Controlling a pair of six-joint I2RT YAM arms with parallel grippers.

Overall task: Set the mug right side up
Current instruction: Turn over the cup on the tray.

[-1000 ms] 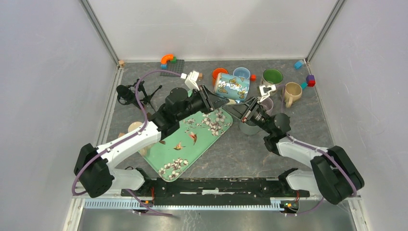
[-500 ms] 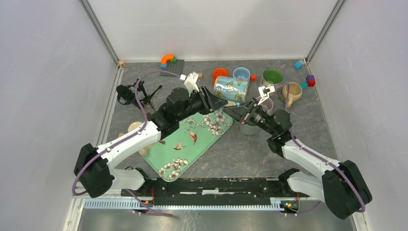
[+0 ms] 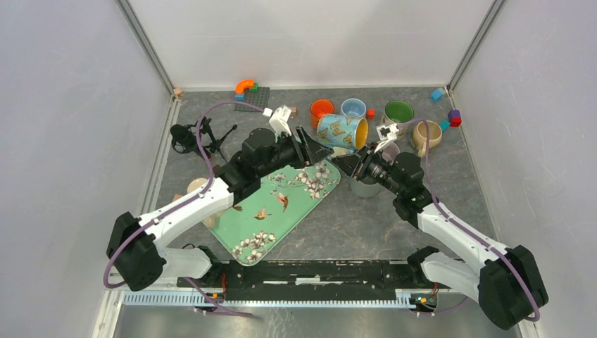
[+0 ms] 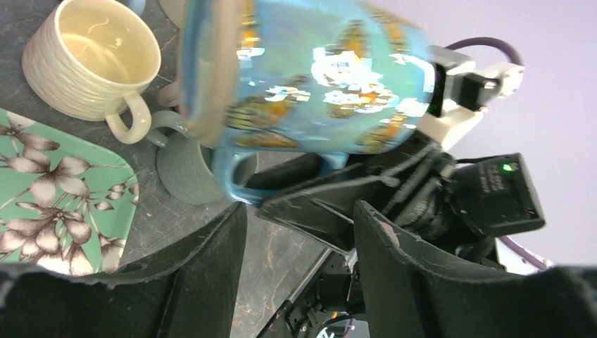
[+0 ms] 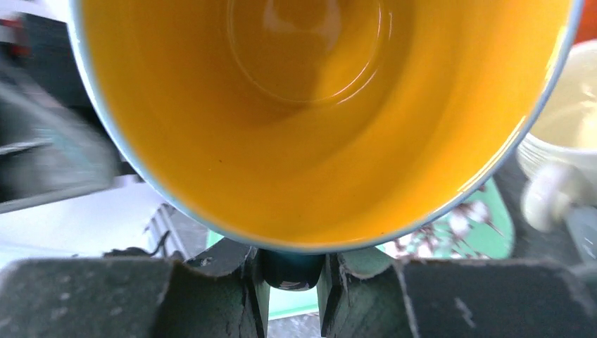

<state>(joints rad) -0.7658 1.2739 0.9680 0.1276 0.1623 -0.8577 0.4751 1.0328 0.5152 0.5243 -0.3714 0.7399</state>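
I should next turn my right gripper so the blue mug's sideways opening points up, move it right in the top view and down, and let go beside the beige mug.
The mug (image 3: 343,132) is blue with butterflies and yellow inside. It is held off the table, lying on its side with its mouth toward the right. My right gripper (image 3: 354,156) is shut on the mug's handle; in the right wrist view the handle (image 5: 292,271) sits pinched between the fingers under the yellow mouth (image 5: 324,105). My left gripper (image 3: 313,148) is open and empty just left of the mug. In the left wrist view its gripper (image 4: 299,211) lies below the mug (image 4: 310,77), not touching it.
Orange (image 3: 321,108), light blue (image 3: 353,107), green (image 3: 398,112) and beige (image 3: 426,136) mugs stand at the back. A grey cup (image 3: 365,186) is under the right arm. A floral green tray (image 3: 281,204) lies in the middle, a black microphone stand (image 3: 190,137) to the left.
The right arm has swung the mug a little right and turned it, so its yellow mouth now faces right. The left gripper has stayed beside it.
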